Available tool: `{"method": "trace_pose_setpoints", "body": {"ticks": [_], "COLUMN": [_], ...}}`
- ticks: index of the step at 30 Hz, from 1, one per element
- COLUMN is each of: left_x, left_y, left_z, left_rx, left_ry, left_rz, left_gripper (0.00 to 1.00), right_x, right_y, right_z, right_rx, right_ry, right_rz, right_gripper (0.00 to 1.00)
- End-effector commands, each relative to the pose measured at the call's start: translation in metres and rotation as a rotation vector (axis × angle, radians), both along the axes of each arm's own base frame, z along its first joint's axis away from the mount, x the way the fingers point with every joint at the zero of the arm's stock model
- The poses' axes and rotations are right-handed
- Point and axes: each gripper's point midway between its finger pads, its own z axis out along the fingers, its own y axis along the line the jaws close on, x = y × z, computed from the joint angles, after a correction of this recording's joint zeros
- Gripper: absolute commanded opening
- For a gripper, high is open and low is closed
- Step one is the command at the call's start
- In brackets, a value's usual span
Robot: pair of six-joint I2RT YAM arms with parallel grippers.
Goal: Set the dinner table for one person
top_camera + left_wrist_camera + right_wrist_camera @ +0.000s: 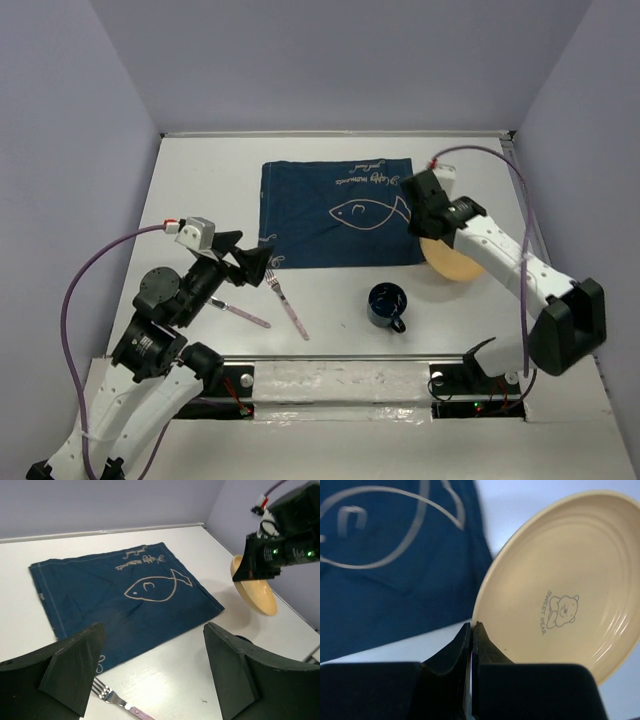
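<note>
My right gripper holds the plate's rim and the cloth is empty, so I will move my right gripper to the left in the top view, then down onto the cloth's middle [335, 212], and let go of the plate's rim.
My right gripper [422, 230] is shut on the rim of a cream plate [456, 263] with a bear print and holds it tilted just off the right edge of the dark blue fish-print cloth [335, 215]. In the right wrist view the jaws [471, 627] pinch the plate's [565, 580] left rim. My left gripper [250, 264] is open and empty, hovering over the white dinner table [200, 180] near the cloth's front left corner. A fork [288, 302] lies below it and also shows in the left wrist view [112, 697].
A dark blue mug [386, 305] stands in front of the cloth, left of the plate. A second purple-handled utensil [240, 313] lies left of the fork. Grey walls close in the table at back and sides.
</note>
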Motion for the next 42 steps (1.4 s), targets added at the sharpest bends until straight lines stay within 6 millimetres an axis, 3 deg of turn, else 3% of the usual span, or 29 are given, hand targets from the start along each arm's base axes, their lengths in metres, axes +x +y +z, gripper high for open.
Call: {"method": "trace_pose_setpoints", "body": {"ticks": [1, 4, 5, 7, 9, 10, 11, 15, 18, 29, 39, 41, 42], "left_x": [0.007, 0.005, 0.002, -0.002, -0.002, 0.0, 0.001, 0.004, 0.003, 0.008, 0.01, 0.011, 0.011], "left_y": [0.035, 0.053, 0.063, 0.072, 0.074, 0.071, 0.07, 0.066, 0.065, 0.063, 0.065, 0.065, 0.065], "left_z": [0.025, 0.03, 0.035, 0.04, 0.04, 0.038, 0.037, 0.038, 0.038, 0.035, 0.034, 0.034, 0.034], "left_rx": [-0.052, -0.096, -0.119, -0.153, -0.156, -0.148, -0.145, -0.136, -0.138, -0.127, -0.121, -0.121, -0.123], "left_ry": [-0.059, -0.075, -0.095, -0.115, -0.118, -0.11, -0.106, -0.105, -0.109, -0.1, -0.096, -0.097, -0.098], "left_rz": [0.19, 0.273, 0.312, 0.349, 0.353, 0.349, 0.346, 0.33, 0.322, 0.324, 0.336, 0.335, 0.335], "left_gripper": [0.93, 0.96, 0.99, 0.99, 0.99, 0.99, 0.99, 0.99, 0.99, 0.99, 0.99, 0.99, 0.99], "right_x": [0.062, 0.083, 0.101, 0.117, 0.125, 0.13, 0.134, 0.144, 0.14, 0.128, 0.108, 0.107, 0.106], "right_y": [0.076, 0.144, 0.169, 0.212, 0.237, 0.247, 0.263, 0.279, 0.288, 0.296, 0.301, 0.296, 0.295], "right_z": [0.054, 0.053, 0.053, 0.05, 0.044, 0.021, 0.033, 0.007, -0.011, -0.069, -0.08, -0.08, -0.081], "right_rx": [-0.115, -0.088, -0.092, -0.077, -0.075, -0.107, -0.093, -0.142, -0.176, -0.236, -0.272, -0.284, -0.285], "right_ry": [-0.103, -0.111, -0.125, -0.136, -0.135, -0.101, -0.13, -0.076, -0.037, 0.062, 0.09, 0.095, 0.097], "right_rz": [0.248, 0.445, 0.51, 0.63, 0.704, 0.736, 0.765, 0.818, 0.849, 0.888, 0.899, 0.887, 0.885], "right_gripper": [0.0, 0.0, 0.0, 0.0, 0.0, 0.0, 0.0, 0.0, 0.0, 0.0, 0.0, 0.02, 0.09]}}
